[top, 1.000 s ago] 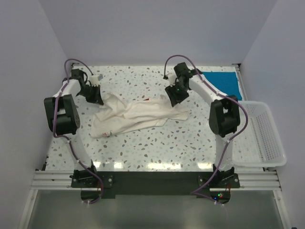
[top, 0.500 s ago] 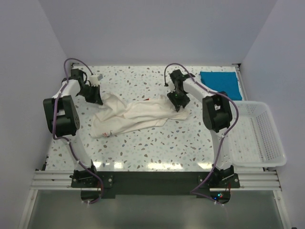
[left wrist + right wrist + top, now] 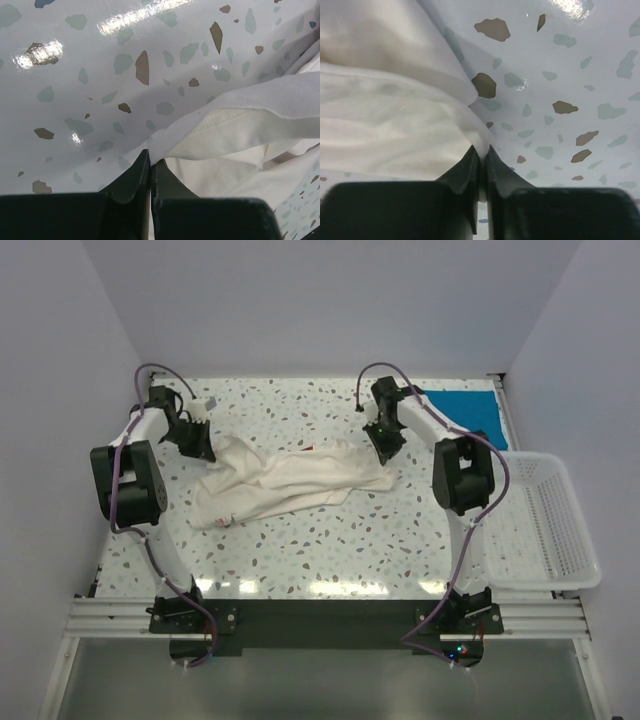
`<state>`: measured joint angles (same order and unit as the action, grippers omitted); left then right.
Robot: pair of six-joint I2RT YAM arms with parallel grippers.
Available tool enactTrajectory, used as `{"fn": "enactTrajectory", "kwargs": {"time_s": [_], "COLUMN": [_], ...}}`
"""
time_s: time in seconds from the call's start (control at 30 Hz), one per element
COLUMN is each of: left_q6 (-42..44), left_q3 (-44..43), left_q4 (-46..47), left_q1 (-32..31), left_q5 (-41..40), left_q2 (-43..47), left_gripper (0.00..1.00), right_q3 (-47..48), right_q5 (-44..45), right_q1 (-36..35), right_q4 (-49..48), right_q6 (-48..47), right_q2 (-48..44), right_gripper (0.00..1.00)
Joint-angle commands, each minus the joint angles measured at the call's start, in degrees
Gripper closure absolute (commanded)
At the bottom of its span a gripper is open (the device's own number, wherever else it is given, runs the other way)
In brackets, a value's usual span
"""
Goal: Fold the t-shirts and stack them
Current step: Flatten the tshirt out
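Observation:
Next, my right gripper needs to lift outward to open the crumpled shirt, then lower and release its edge on the bare far tabletop, which lies outward of the gripper.
The cream-white t-shirt (image 3: pixel 290 480) lies crumpled across the middle of the table, its red panel hidden but for a small red trace. My left gripper (image 3: pixel 204 447) is shut on the shirt's far-left corner; the left wrist view shows the jaws (image 3: pixel 150 162) pinching a hem of the cream cloth (image 3: pixel 240 130). My right gripper (image 3: pixel 385 451) is shut on the shirt's far-right edge; the right wrist view shows the jaws (image 3: pixel 482 152) pinching the cream cloth (image 3: pixel 395 120). The teal-blue t-shirt (image 3: pixel 463 410) lies folded flat at the far right corner.
A white lattice basket (image 3: pixel 548 525) sits on the table at its right edge. The speckled tabletop (image 3: pixel 330 550) ends at walls on the left, back and right. The arm bases stand on the black rail (image 3: pixel 320 620) at the near edge.
The right arm has come down a little to the right, its gripper closing on the shirt's right edge. The left arm and the shirt's left side have barely moved.

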<state>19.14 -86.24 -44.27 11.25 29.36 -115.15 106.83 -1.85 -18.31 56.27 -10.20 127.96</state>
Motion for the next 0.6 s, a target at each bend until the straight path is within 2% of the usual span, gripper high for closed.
{"fn": "enactTrajectory", "kwargs": {"time_s": [0.0, 0.03, 0.13, 0.23, 0.37, 0.47, 0.57], "left_q6": [0.90, 0.73, -0.32, -2.34, -2.44, -2.79, -4.10], "left_q3": [-2.44, -3.05, -7.53, -15.87, -31.31, -36.88, -36.90], "left_q4": [-0.81, -1.43, -1.43, -0.56, -1.25, 2.25, 10.50], "left_q1": [0.97, 1.32, 3.60, 6.94, 8.79, 8.88, 8.88], "left_q5": [1.39, 1.57, 1.40, 1.05, 0.43, -0.88, -4.48], "left_q2": [1.78, 1.69, 1.34, 0.02, -2.00, -1.39, 2.55], "left_gripper": [1.00, 1.00, 1.00, 1.00, 1.00, 1.00, 1.00], "right_q3": [2.77, 3.64, 6.89, 9.70, 13.84, 15.16, 17.36], "right_q5": [-4.66, -4.83, -4.13, -2.29, 0.17, 1.58, 1.67], "right_q1": [0.02, 0.46, 1.69, 2.92, 3.36, 3.36, 3.36], "right_q4": [2.96, 3.40, 5.86, 4.03, -3.59, -12.46, -19.50], "right_q6": [-1.31, -1.84, -4.91, -9.30, -14.22, -14.76, -15.64], "right_q2": [-2.28, -2.45, -3.33, -6.05, -9.65, -12.55, -14.84], "right_gripper": [0.97, 1.00, 1.00, 1.00, 1.00, 1.00, 1.00]}}
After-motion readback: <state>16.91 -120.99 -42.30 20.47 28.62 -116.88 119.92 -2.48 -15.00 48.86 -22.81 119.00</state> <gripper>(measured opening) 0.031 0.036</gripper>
